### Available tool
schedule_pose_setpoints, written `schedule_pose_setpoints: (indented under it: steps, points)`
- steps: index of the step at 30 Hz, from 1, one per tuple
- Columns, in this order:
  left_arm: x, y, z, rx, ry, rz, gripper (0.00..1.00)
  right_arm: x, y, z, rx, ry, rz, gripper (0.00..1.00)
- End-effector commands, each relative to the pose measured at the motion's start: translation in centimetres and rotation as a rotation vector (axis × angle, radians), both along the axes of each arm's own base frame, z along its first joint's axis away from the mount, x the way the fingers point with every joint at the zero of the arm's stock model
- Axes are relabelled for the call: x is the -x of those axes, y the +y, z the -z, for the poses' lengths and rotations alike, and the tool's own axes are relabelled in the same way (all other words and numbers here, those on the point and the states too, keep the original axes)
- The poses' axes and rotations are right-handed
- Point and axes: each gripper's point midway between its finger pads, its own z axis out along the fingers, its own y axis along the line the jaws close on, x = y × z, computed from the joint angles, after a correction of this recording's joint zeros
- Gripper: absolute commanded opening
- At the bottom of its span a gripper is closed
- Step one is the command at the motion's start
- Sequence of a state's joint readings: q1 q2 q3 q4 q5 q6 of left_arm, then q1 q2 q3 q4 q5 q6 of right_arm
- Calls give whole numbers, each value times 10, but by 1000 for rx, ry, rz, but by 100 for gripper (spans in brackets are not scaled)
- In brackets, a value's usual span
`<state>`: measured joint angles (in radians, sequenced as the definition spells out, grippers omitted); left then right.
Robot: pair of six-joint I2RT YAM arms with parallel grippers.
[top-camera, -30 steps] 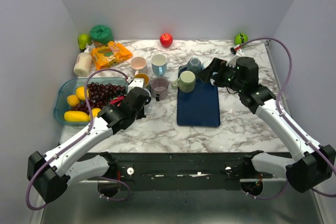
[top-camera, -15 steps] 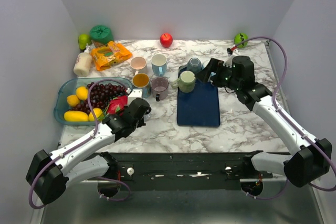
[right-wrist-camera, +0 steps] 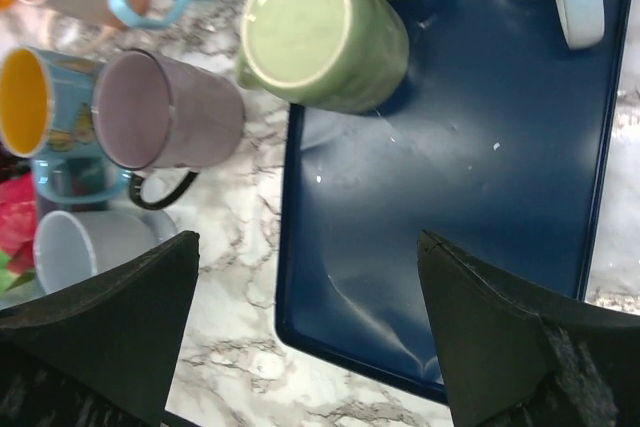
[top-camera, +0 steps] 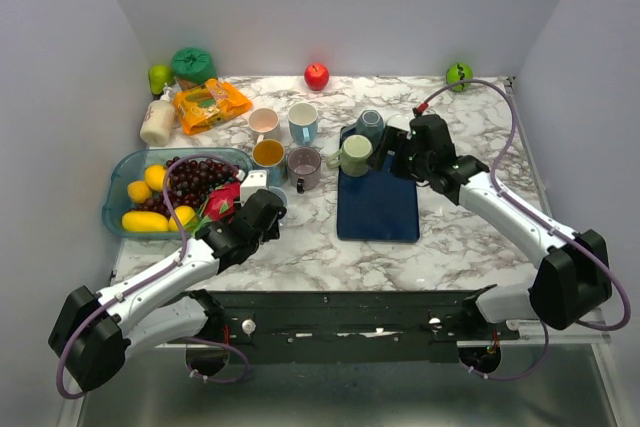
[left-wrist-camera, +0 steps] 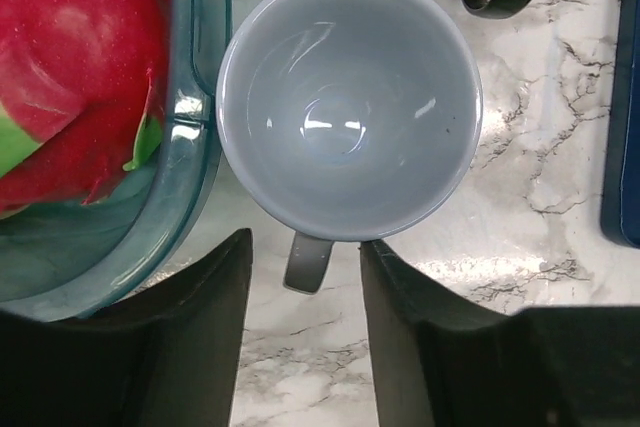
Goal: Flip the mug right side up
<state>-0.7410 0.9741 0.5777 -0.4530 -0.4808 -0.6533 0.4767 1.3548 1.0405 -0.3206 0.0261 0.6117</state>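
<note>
My right gripper is to move outward and down next, onto the bluish mug's handle (right-wrist-camera: 579,5) at the far end of the tray, where it sticks out clear.
A pale grey-blue mug (left-wrist-camera: 348,107) stands upright on the marble beside the teal bin, its mouth facing the left wrist camera and its handle pointing toward me. My left gripper (left-wrist-camera: 305,247) is open, with a finger on each side of the handle and touching neither it nor the mug. In the top view the left gripper (top-camera: 268,197) hides most of this mug. A green mug (right-wrist-camera: 320,32) rests upside down on the blue tray (right-wrist-camera: 450,197). My right gripper (top-camera: 385,152) hovers open over the tray, next to the green mug (top-camera: 355,155).
The teal bin (top-camera: 118,197) of fruit lies left, with a red dragon fruit (left-wrist-camera: 70,77) at its edge. A purple mug (top-camera: 303,165), a yellow-lined mug (top-camera: 268,152), a light blue mug (top-camera: 303,122) and a peach mug (top-camera: 264,120) cluster mid-table. Another bluish mug (top-camera: 370,122) sits upside down at the tray's far end.
My left gripper has moved down and opened, letting go of the grey-blue mug, which now stands upright. My right arm has moved left over the tray toward the green mug.
</note>
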Motion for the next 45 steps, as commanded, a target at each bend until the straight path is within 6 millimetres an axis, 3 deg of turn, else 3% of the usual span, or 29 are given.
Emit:
schedule_pose_setpoints:
  steps: [1, 7, 11, 16, 17, 21, 23, 28, 34, 40, 45]
  points:
    - [-12, 1, -18, 32, -84, -44, 63, -5, -6, 11, 62, 40, 81, 95]
    - [-15, -1, -48, 84, -133, -51, 84, -18, -16, 17, 163, 20, 117, 95]
    - [-20, -8, -88, 151, -209, -37, 94, -32, -36, 20, 308, -20, 154, 95]
    - [-25, -19, -129, 208, -280, 15, 99, -52, -56, 34, 450, -9, 117, 95]
    - [-27, -24, -140, 231, -300, 33, 99, -58, -55, 29, 450, -18, 97, 95]
    - [-31, -46, -161, 282, -310, 118, 99, -78, -62, 36, 527, -3, 30, 95]
    - [-33, -52, -172, 297, -324, 140, 99, -85, -70, 49, 571, 35, 14, 95]
    - [-37, -66, -181, 311, -322, 201, 99, -107, -72, 58, 596, 46, -82, 93]
    - [-38, -90, -192, 359, -312, 304, 99, -118, -65, 80, 576, 110, -170, 87]
    - [-42, -101, -195, 371, -298, 346, 99, -125, -71, 95, 589, 161, -120, 83]
    - [-45, -103, -195, 365, -294, 354, 99, -129, -80, 100, 617, 182, -53, 71]
